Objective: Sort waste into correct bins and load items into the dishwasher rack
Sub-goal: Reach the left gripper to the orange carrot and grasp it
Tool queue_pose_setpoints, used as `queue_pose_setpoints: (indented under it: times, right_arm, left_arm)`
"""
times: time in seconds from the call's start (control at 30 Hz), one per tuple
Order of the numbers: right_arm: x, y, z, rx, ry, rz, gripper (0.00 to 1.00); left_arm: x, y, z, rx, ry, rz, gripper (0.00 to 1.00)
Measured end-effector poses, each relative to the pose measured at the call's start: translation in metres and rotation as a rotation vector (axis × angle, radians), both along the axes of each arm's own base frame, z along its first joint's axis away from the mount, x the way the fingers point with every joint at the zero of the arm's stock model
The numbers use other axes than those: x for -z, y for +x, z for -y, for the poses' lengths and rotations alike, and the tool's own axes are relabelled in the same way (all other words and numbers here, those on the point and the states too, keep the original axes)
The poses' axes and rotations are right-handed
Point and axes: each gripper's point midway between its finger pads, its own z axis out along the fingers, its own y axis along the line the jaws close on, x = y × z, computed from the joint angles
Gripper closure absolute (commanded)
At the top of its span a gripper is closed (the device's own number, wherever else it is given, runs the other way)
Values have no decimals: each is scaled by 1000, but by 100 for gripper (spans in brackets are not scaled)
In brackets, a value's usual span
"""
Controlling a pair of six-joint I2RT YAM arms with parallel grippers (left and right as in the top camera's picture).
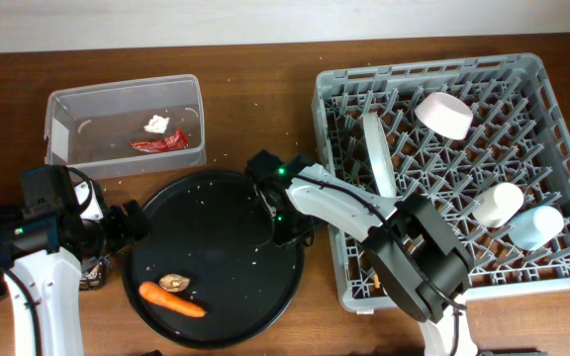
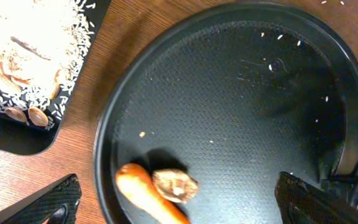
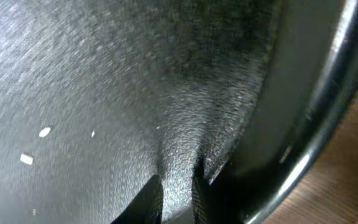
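The robot should next lower its left gripper onto the orange carrot (image 1: 171, 300) (image 2: 148, 194), which is below the gripper and to its right in the overhead view, because this food scrap still has to be sorted.
An orange carrot (image 1: 171, 300) and a small brown lump (image 1: 175, 283) lie at the front left of the large round black tray (image 1: 226, 213). In the left wrist view, the carrot (image 2: 148, 194) and lump (image 2: 175, 186) sit between my left gripper's (image 2: 176, 198) wide-open fingers. In the overhead view, my left gripper (image 1: 132, 222) is at that tray's left edge. My right gripper (image 1: 283, 229) is shut on the round tray's right rim (image 3: 178, 186). The clear tub (image 1: 67, 104) holds the red wrapper (image 1: 161, 143) and white tissue (image 1: 156, 124). The black rectangular tray (image 2: 17, 134) holds rice.
The grey dishwasher rack (image 1: 552, 89) at the right holds a white bowl (image 1: 444, 114), an upright white plate (image 1: 377, 153), a small white cup (image 1: 496, 204) and a light blue cup (image 1: 536, 226). Loose rice grains dot the round tray. Fork and chopsticks are not visible.
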Motion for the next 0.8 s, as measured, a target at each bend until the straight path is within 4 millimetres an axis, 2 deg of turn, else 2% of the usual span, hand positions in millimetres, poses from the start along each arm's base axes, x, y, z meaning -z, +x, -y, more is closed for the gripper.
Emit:
queue_pose_setpoints:
  times: [0.2,0.27,0.4,0.5,0.53,0.57,0.6,0.63,0.67,0.7,0.77,0.8]
  right_arm:
    - [0,20,17,94,-112,104,80]
    - [-3,35,25,147,-124,140,80]
    - [-23,48,34,185,-151,145,77]
    - [-61,54,31,192,-133,180,63]
    - [-80,57,29,198,-106,208,57]
    - [-100,58,28,201,-77,238,54]
    - [-137,59,28,213,-20,299,51]
    - [-164,56,31,221,21,341,49]
    - [-181,51,36,228,42,362,46]
    - [-201,45,47,245,62,385,45]
    - [-221,39,72,305,69,392,45]
    - [-231,39,99,371,59,392,45]
  left_arm:
    - [0,0,0,0,0,0,1]
    - [0,0,0,0,0,0,1]
    - [0,-1,1,0,-3,-4,1]
    - [4,-3,8,10,-44,-8,1]
    - [11,-7,16,18,-84,-22,1]
    - [16,-11,20,21,-107,-34,1]
    - [22,-16,26,18,-142,-55,1]
    - [33,-28,37,6,-193,-104,1]
    - [36,-31,42,4,-206,-119,1]
    - [38,-33,54,23,-222,-137,1]
    - [41,-37,75,65,-236,-166,1]
    - [41,-38,88,83,-247,-181,1]
